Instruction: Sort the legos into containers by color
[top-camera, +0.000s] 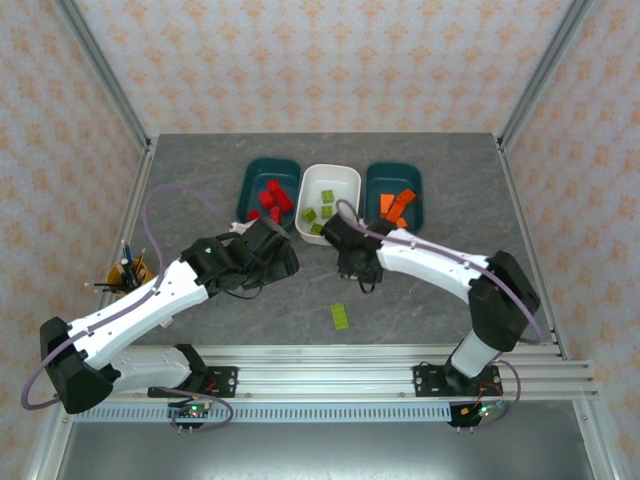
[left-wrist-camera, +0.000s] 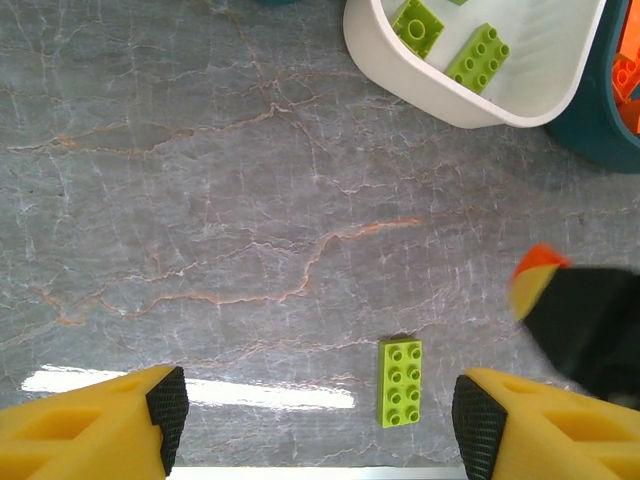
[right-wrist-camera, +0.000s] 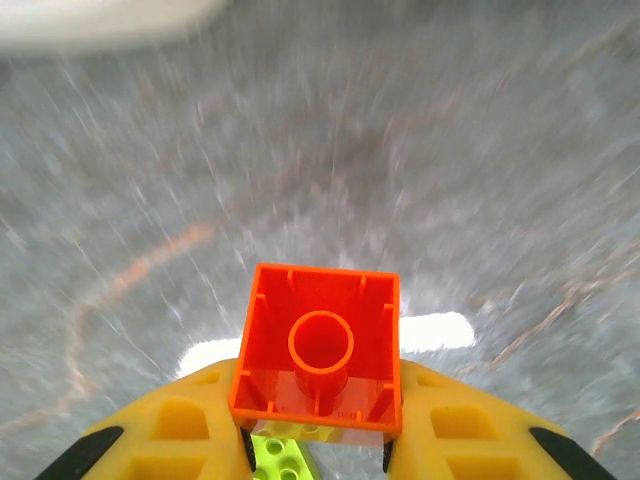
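Note:
Next, my right gripper carries the lego outward over the teal tub of matching orange legos, at its side by the white tub, and releases it.
Three containers stand in a row at the back. The left teal tub (top-camera: 251, 180) holds red legos (top-camera: 275, 199), the white tub (top-camera: 347, 180) holds light green ones (top-camera: 325, 196), and the right teal tub (top-camera: 373, 190) holds orange ones (top-camera: 398, 204). One green lego (top-camera: 341, 316) (left-wrist-camera: 400, 382) lies loose on the table, between my left gripper's (left-wrist-camera: 318, 410) open fingers and well below them. My right gripper (right-wrist-camera: 318, 432) (top-camera: 358, 270) is shut on an orange lego (right-wrist-camera: 318, 345), hollow underside toward the camera, above the table. The green lego (right-wrist-camera: 282, 462) shows beneath it.
A yellow cup of pens (top-camera: 130, 272) stands at the table's left edge beside my left arm. In the left wrist view the white tub's (left-wrist-camera: 450, 95) near wall and the teal tub's corner (left-wrist-camera: 600, 135) lie ahead. Metal frame posts bound the table.

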